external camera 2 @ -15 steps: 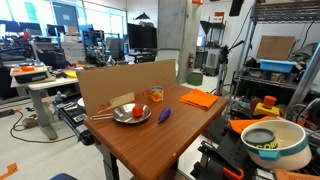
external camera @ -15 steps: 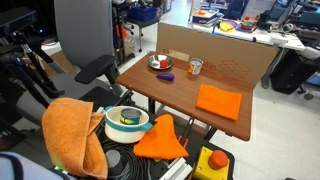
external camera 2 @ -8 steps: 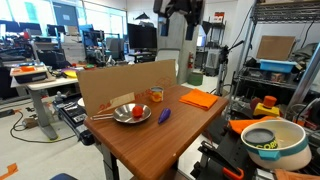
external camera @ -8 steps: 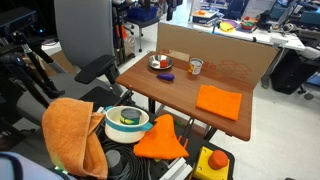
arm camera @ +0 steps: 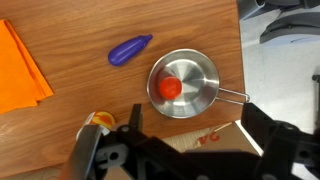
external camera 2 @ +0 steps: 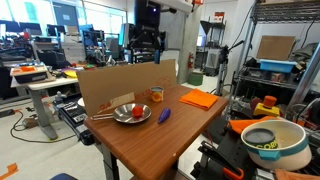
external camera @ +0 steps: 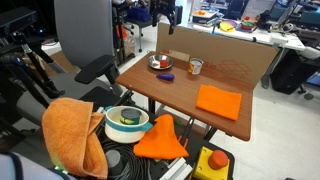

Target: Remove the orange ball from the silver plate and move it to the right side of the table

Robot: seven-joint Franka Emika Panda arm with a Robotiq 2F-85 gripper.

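Observation:
The red ball (arm camera: 169,88) lies far below my gripper, so my gripper will next move down toward the silver pan until its spread fingers are on both sides of the ball.
The tiny red ball (arm camera: 169,88) lies in the small silver plate (arm camera: 205,75), which has a thin wire handle and sits on the wooden table (arm camera: 80,95). In both exterior views the ball (external camera 2: 137,110) rests in the plate (external camera 2: 143,117) (external camera: 153,65) near the cardboard back panel. My gripper (arm camera: 195,135) hangs high above the table over the plate and panel edge, open and empty, with its dark fingers (arm camera: 262,128) spread wide. It also shows in both exterior views (external camera 2: 147,45) (external camera: 165,15).
A purple eggplant-shaped toy (arm camera: 130,49) lies beside the plate. A small orange-tinted can (external camera 2: 157,94) stands by the cardboard panel (external camera 2: 120,82). A flat orange cloth (external camera: 219,102) covers one table end. A white teal-rimmed bowl (external camera: 125,120) and orange towels sit off the table.
My gripper has come into view from above and moved down and across until it hangs over the plate. Nothing on the table has moved.

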